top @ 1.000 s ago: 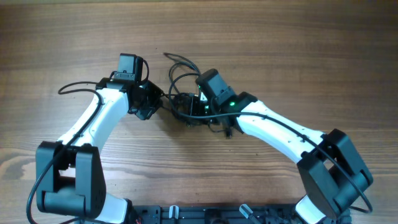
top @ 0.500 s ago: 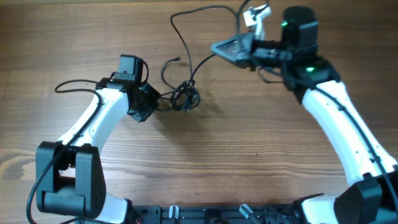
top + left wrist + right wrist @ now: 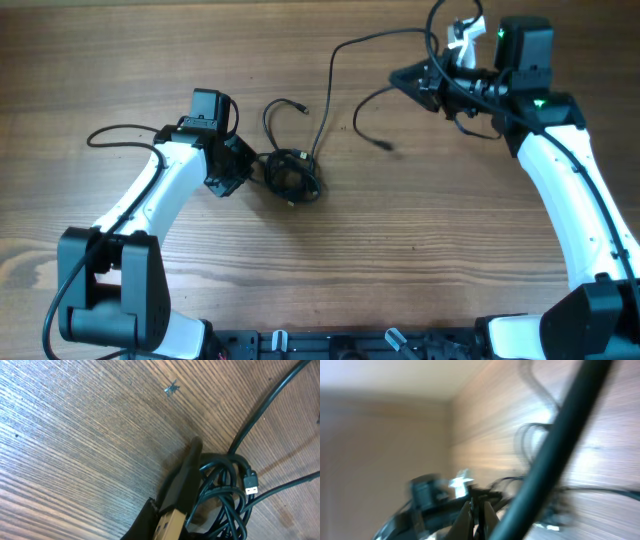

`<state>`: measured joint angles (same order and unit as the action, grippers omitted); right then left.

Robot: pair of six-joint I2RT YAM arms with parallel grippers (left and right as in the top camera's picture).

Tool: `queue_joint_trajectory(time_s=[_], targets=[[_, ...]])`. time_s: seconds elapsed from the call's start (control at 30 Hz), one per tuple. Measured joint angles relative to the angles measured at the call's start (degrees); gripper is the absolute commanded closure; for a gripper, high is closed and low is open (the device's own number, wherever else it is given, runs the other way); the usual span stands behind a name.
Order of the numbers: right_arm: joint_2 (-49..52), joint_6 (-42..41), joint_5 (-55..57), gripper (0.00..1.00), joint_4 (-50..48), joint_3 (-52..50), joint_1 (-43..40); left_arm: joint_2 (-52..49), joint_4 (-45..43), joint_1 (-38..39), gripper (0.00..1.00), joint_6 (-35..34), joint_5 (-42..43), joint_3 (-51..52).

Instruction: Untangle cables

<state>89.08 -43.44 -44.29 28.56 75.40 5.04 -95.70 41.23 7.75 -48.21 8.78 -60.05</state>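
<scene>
The dangling plug end has room where there is bare tabletop to the right in the overhead view, so my right gripper next needs to go down that way, away from the knot.
The cables lie as a small black knot at mid-table, with a loose loop running up from it. My left gripper sits against the knot's left side, shut on cords of the cables that wrap round its fingers. A USB plug pokes out of the bunch. One long cord rises from the knot to my right gripper, which is raised at the upper right and shut on it. A free plug end dangles below. The right wrist view is blurred, its jaws pressed together.
Wooden tabletop all around. The left arm's own thick black cable loops out to the far left. A dark rail runs along the front edge between the two arm bases.
My right gripper has left the knot and swung up and to the right, drawing one long cord out. The knot has shrunk and shifted slightly. The left arm stays put.
</scene>
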Motion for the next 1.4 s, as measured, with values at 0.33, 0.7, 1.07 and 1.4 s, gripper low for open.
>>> queue_joint_trajectory(time_s=[0.33, 0.7, 1.07, 1.4], targets=[[0.0, 9.3, 28.0, 0.96, 11.3, 0.0, -0.8, 0.0, -0.5, 0.0, 0.96, 5.2, -0.2, 0.0], [0.0, 13.9, 33.7, 0.64, 12.2, 0.0, -7.4, 0.0, -2.5, 0.0, 0.73, 12.8, -0.4, 0.0], [0.0, 14.8, 34.1, 0.24, 13.4, 0.0, -7.6, 0.0, -3.8, 0.0, 0.28, 15.4, -0.6, 0.0], [0.0, 15.3, 35.8, 0.20, 14.4, 0.0, -7.6, 0.0, -6.0, 0.0, 0.21, 15.8, -0.6, 0.0]])
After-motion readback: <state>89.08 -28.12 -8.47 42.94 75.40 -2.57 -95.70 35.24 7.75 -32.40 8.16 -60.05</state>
